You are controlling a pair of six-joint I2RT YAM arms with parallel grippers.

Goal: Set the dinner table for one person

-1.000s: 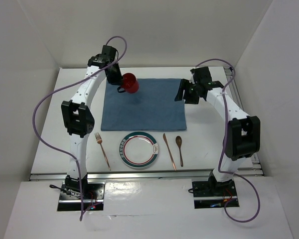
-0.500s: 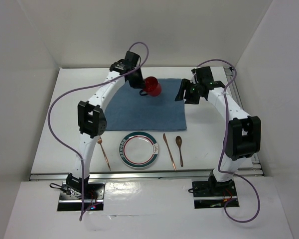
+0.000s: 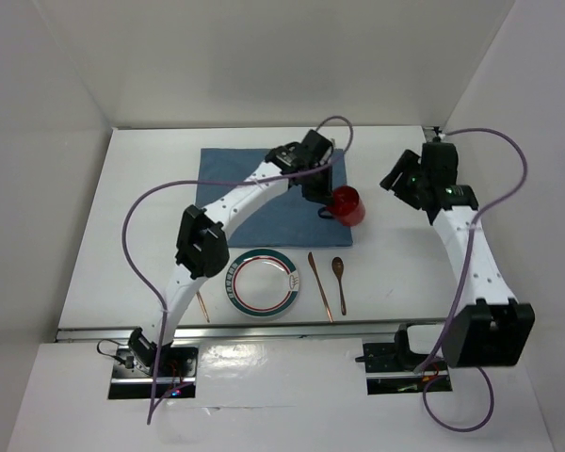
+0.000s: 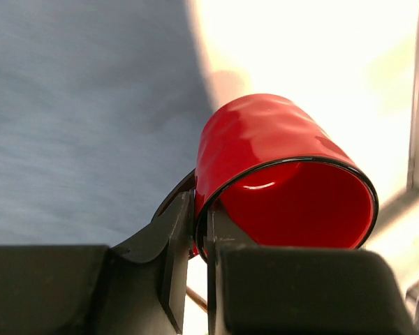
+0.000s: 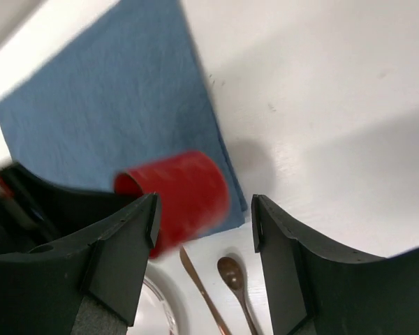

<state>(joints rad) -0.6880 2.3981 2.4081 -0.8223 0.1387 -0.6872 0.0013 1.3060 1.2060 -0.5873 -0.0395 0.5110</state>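
Next, my left gripper will lower back and across to release the mug (image 3: 347,204), as bare tabletop (image 3: 365,254) beside the spoon lies below it, to the right in the top view.
My left gripper (image 3: 325,195) is shut on the rim of a red mug (image 3: 347,204). It holds the mug tilted over the near right corner of the blue placemat (image 3: 254,188). In the left wrist view the fingers (image 4: 185,230) pinch the mug's wall (image 4: 265,146), one finger inside and one outside. My right gripper (image 3: 401,179) is open and empty, to the right of the mug over the white dinner table (image 3: 395,254). In the right wrist view the mug (image 5: 185,188) shows between my open fingers (image 5: 126,237).
A plate (image 3: 262,282) lies near the front edge. A knife (image 3: 320,285) and a spoon (image 3: 340,282) lie to its right. A fork (image 3: 201,306) lies to its left, partly behind the left arm. A metal rail (image 3: 282,329) runs along the near edge. White walls enclose the table.
My left arm has swung right, carrying the mug from the placemat's far left corner to its near right corner. My right arm has pulled back to the right, off the placemat.
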